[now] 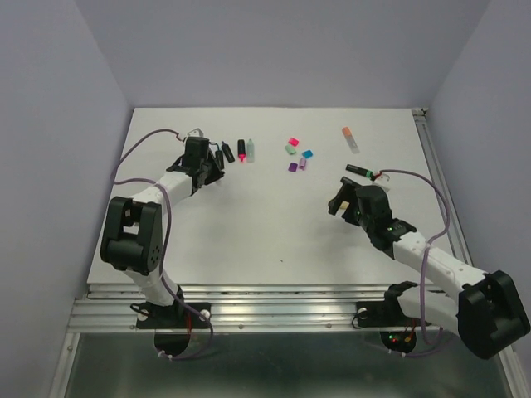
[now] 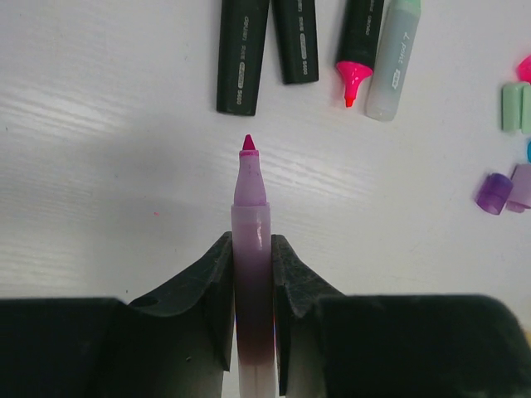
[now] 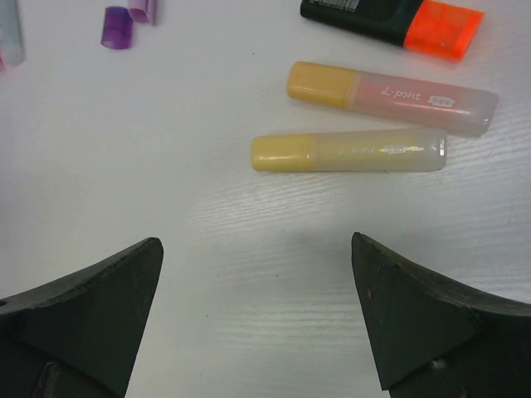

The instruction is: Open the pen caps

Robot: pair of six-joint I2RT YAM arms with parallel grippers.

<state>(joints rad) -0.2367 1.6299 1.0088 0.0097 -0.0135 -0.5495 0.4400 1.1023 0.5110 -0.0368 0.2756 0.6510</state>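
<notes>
The purple pastel pen has a bare tip, so my left gripper needs to move outward and down onto empty table (image 2: 177, 76) beside the nearest black pen's body to release it.
My left gripper (image 2: 251, 249) is shut on a purple pastel pen (image 2: 251, 207) whose magenta tip is bare and points away from me. Ahead of it lie two black barrels (image 2: 243, 54), a black pen with a bare pink tip (image 2: 358, 50) and a pale green pen (image 2: 393, 58). Loose pen caps lie to the right: purple (image 2: 494, 192), lilac (image 2: 521, 186) and green (image 2: 514, 106). From above the left gripper (image 1: 203, 162) is at the back left. My right gripper (image 3: 257, 245) stands wide open and empty over bare table, just short of a capped yellow pen (image 3: 348, 151).
Beyond the yellow pen lie a capped peach pen (image 3: 390, 98) and a black pen with an orange cap (image 3: 390, 16). From above, pink (image 1: 292, 143) and blue (image 1: 307, 154) caps sit mid-table, an orange-ended pen (image 1: 352, 139) at the back right, and the right gripper (image 1: 340, 203) right of centre.
</notes>
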